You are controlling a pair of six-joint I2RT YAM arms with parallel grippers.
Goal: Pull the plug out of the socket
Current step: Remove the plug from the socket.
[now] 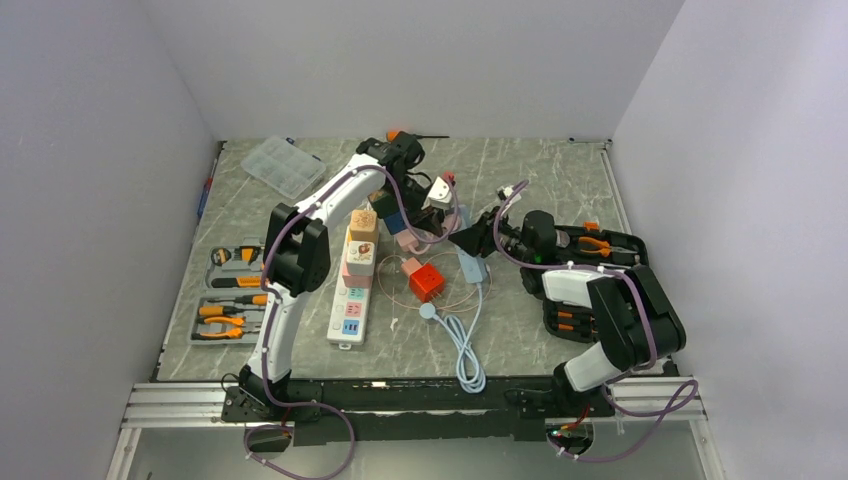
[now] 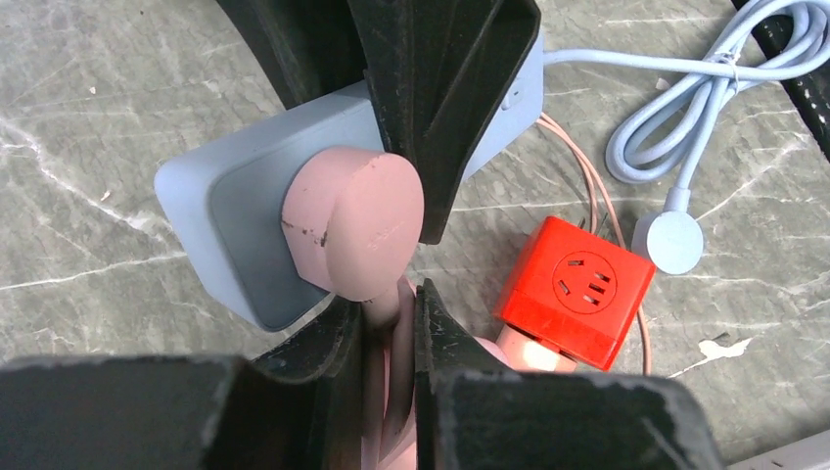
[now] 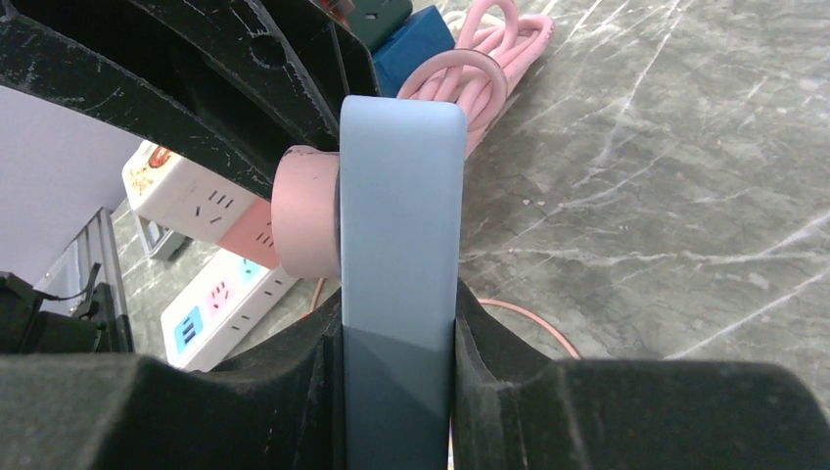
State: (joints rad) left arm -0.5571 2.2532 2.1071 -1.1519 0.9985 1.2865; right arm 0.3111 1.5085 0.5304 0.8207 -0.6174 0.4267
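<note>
My right gripper pulls to the right in the top view next, then down to release the block on the bare tabletop, because my left gripper holds the plug.
A pink plug sits in a flat light-blue outlet block held above the table. My left gripper is shut on the plug's pink neck just below its round head. My right gripper is shut on the light-blue block, which stands on edge between its fingers with the pink plug on its left face. In the top view the two grippers meet mid-table, left and right. The socket, a long white power strip with pastel panels, lies on the table to the left with several adapters plugged into it.
A red cube outlet with a thin pink cord and a coiled light-blue cord lie below the grippers. A coiled pink cord lies beyond. Tool cases lie at the left and right, and a clear box at the back left.
</note>
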